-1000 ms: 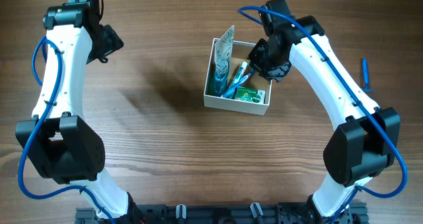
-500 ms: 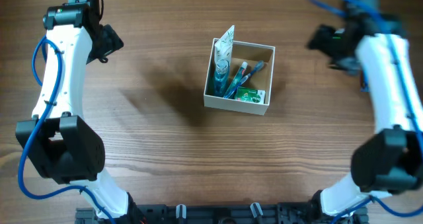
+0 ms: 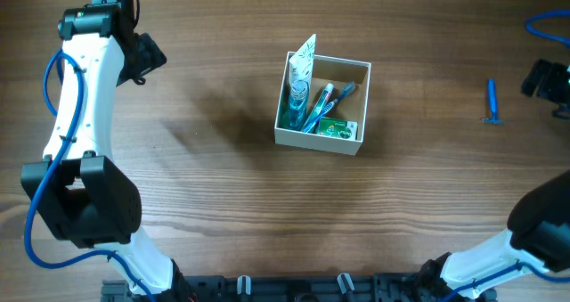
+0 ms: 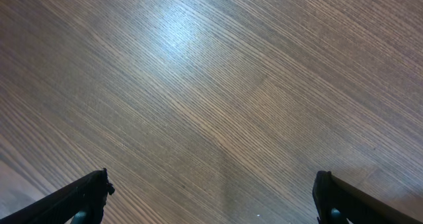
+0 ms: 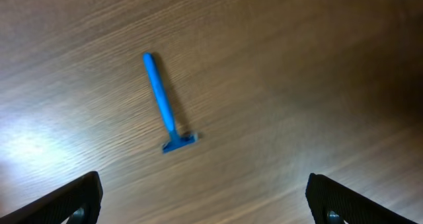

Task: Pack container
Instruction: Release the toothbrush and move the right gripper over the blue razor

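Observation:
I need to move my right gripper to the left in the overhead view and down onto the blue razor's handle (image 3: 492,98) (image 5: 160,95) next. The handle is below my gripper on that side.
The container (image 3: 317,140) is a small white-walled box at the table's centre. In it are a toothpaste tube (image 3: 300,79) standing on end, toothbrushes (image 3: 324,102) and a green packet (image 3: 338,128). A blue razor (image 3: 491,102) lies on the wood at the far right. My right gripper (image 3: 537,80) hovers just right of it, open. In the right wrist view the razor (image 5: 160,98) lies ahead of the wide-apart fingertips (image 5: 84,192), with nothing between them (image 5: 205,197). My left gripper (image 3: 145,56) is at the far left, open over bare wood (image 4: 210,194).
The brown wooden tabletop (image 3: 223,195) stretches all round the box. Both arm bases stand at the near edge, by a black rail (image 3: 294,289).
My right arm has swung away from above the container to the far right edge, and its jaws have opened. A toothbrush now lies in the box. The left arm has not moved.

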